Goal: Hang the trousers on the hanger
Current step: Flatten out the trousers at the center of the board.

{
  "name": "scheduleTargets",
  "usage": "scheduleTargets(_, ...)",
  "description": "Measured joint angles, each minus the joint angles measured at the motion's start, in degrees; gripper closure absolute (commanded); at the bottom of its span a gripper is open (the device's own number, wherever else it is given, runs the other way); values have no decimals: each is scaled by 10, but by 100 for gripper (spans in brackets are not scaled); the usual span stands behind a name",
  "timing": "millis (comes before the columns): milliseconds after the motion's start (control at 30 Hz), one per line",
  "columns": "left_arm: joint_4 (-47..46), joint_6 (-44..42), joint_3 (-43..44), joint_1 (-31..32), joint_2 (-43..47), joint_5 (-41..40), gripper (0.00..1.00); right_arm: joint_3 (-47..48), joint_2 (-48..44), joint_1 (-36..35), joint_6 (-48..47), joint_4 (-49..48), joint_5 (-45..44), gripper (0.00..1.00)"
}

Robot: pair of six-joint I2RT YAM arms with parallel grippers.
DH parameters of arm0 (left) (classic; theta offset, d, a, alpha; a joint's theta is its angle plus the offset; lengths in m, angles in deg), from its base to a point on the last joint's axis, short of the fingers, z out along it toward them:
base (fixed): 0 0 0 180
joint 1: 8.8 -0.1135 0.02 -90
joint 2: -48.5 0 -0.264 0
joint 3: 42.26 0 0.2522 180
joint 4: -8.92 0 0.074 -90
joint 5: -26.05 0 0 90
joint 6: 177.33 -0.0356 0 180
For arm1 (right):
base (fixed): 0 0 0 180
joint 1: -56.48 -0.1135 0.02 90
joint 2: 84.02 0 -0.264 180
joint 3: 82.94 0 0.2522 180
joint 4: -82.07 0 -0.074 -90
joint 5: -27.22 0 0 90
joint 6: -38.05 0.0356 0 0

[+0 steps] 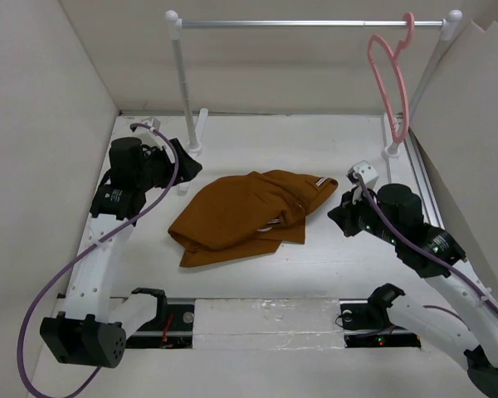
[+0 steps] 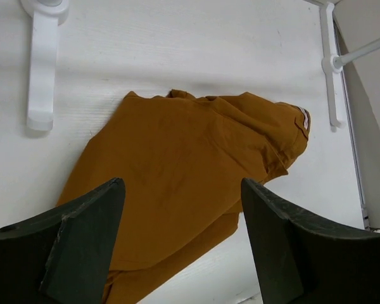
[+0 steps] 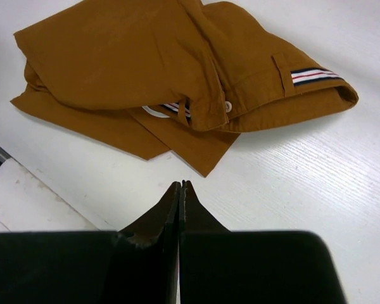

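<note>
The robot's right gripper needs to open next and go down to the left in the top view, onto the edge of the trousers' waistband beside the button, since that edge faces the gripper.
The rust-brown trousers lie folded in a heap on the white table, with the striped waistband lining showing at the right end. The pink hanger hangs by its hook from the right end of the rail. My left gripper is open and empty, held above the table left of the trousers. My right gripper is shut and empty, just right of the trousers; its fingertips sit a little short of the cloth's edge.
A silver-and-white clothes rail spans the back, its white feet on the table. White walls stand on both sides. A metal strip runs along the table's right edge.
</note>
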Motion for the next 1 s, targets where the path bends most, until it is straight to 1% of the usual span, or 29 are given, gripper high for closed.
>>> scheduleTargets(33,4,3,0,-2,0,-3,34,-7,-5,5,1,-1,3,80)
scheduleTargets(67,7,6,-2,-6,-1,-5,40,-14,-9,9,6,-1,5,65)
scheduleTargets(100,9,10,-8,-12,0,-9,43,-20,-10,15,7,-2,9,52)
scheduleTargets(133,14,18,-25,-26,0,-26,44,-28,-11,23,9,-6,13,35)
scheduleTargets(167,17,20,-29,-28,0,-30,45,-37,-11,30,9,-9,17,30)
scheduleTargets(233,32,34,-54,-37,-3,-69,45,-64,-4,50,16,-22,37,20)
scheduleTargets(333,57,60,-96,-50,-8,-114,32,-112,21,89,24,-49,73,12)
scheduleTargets(367,62,68,-109,-55,-8,-121,25,-128,34,106,30,-60,87,10)
scheduleTargets(433,62,85,-137,-65,-7,-127,22,-165,55,137,42,-94,117,7)
scheduleTargets(567,50,115,-189,-73,-8,-119,20,-238,85,196,78,-184,182,6)
scheduleTargets(667,28,134,-226,-73,-14,-104,18,-271,127,219,97,-259,227,6)
scheduleTargets(833,-33,165,-278,-73,-45,-70,18,-280,213,224,116,-373,287,9)
scheduleTargets(1000,-92,187,-306,-73,-80,-40,20,-280,285,224,119,-472,312,9)
